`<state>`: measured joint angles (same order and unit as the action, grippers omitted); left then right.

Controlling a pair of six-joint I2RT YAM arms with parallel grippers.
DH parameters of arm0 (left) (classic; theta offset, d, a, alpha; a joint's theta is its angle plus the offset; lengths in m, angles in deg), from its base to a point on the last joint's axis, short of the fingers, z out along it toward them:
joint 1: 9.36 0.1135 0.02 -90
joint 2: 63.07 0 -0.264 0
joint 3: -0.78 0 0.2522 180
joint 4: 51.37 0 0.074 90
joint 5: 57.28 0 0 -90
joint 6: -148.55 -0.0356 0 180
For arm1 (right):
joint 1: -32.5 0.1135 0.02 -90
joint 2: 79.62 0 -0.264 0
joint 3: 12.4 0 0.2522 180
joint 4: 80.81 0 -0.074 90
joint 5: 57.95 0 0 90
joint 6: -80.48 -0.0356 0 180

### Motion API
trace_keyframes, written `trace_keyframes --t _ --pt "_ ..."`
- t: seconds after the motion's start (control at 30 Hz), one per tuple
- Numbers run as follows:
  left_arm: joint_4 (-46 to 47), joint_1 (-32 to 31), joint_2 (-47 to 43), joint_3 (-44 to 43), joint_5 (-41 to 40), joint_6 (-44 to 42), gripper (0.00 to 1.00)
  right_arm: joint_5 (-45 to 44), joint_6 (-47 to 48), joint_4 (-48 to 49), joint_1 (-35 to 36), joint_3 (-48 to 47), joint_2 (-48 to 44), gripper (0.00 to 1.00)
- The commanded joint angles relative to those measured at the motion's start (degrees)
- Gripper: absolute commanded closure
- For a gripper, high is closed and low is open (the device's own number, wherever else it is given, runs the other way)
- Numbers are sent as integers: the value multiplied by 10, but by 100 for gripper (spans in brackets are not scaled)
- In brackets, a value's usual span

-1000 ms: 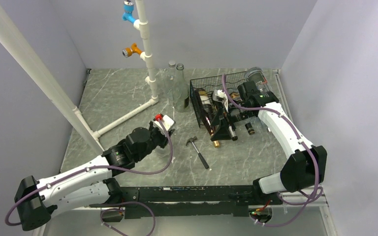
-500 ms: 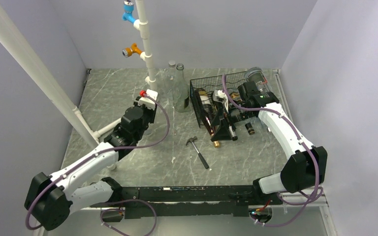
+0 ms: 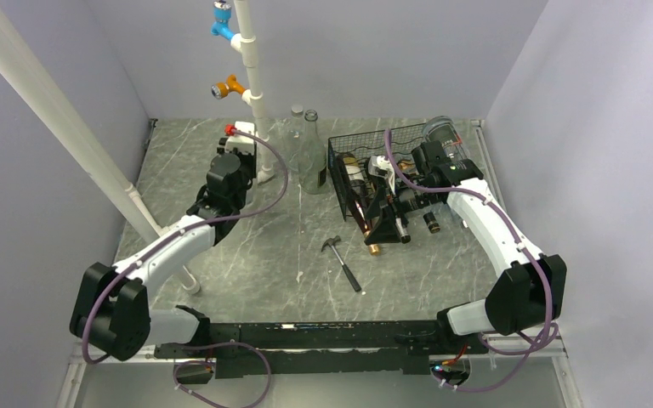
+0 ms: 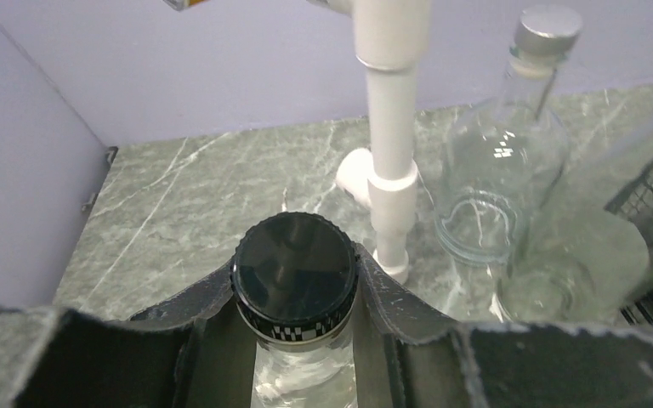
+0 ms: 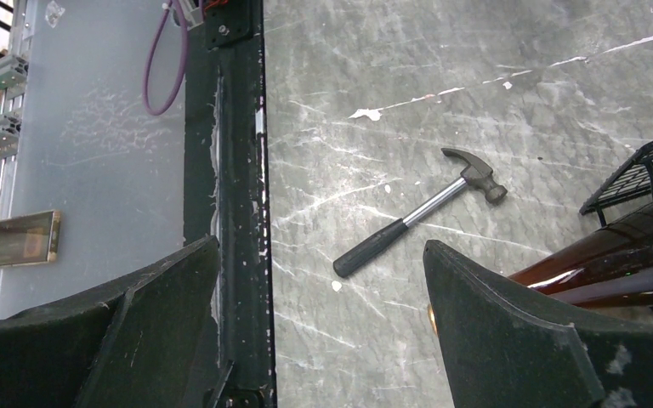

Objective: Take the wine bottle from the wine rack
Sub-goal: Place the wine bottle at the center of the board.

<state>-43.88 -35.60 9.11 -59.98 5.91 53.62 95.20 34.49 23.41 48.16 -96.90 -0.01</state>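
The left gripper carries the clear bottle outward and to the left in the top view next, beside the white pipe stand (image 3: 195, 155) (image 4: 212, 208), where the table is empty.
The black wire wine rack (image 3: 359, 170) stands at the back right, and its edge shows in the right wrist view (image 5: 642, 170). A dark brown wine bottle (image 3: 366, 223) lies in it with its gold tip toward me, also in the right wrist view (image 5: 621, 263). My right gripper (image 3: 394, 218) is open and empty at the rack's near end. My left gripper (image 3: 240, 160) is at the back left, shut on the neck of an upright clear bottle (image 4: 298, 365) with a black cap (image 4: 294, 270).
A white pipe stand (image 3: 259, 127) rises just beyond the left gripper and shows in the left wrist view (image 4: 389, 153). Two clear empty bottles (image 3: 310, 157) stand between pipe and rack. A small hammer (image 3: 342, 255) lies mid-table.
My left arm has swung from mid-table to the back left, carrying the clear bottle up to the white pipe. My right arm has not moved.
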Motion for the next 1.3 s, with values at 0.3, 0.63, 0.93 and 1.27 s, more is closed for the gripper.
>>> trace_keyframes --t 0.3,0.63,0.93,1.27 --pt "222 58 67 -120 -30 1 100 16 12 6 -4 1 -19 7" --pt "259 86 130 -153 -51 19 100 17 14 3 -4 1 -15 7" --pt "254 113 184 -190 -46 45 100 16 17 2 -4 1 -14 7" --pt "246 145 216 -194 -13 100 100 16 18 0 -4 1 -10 7"
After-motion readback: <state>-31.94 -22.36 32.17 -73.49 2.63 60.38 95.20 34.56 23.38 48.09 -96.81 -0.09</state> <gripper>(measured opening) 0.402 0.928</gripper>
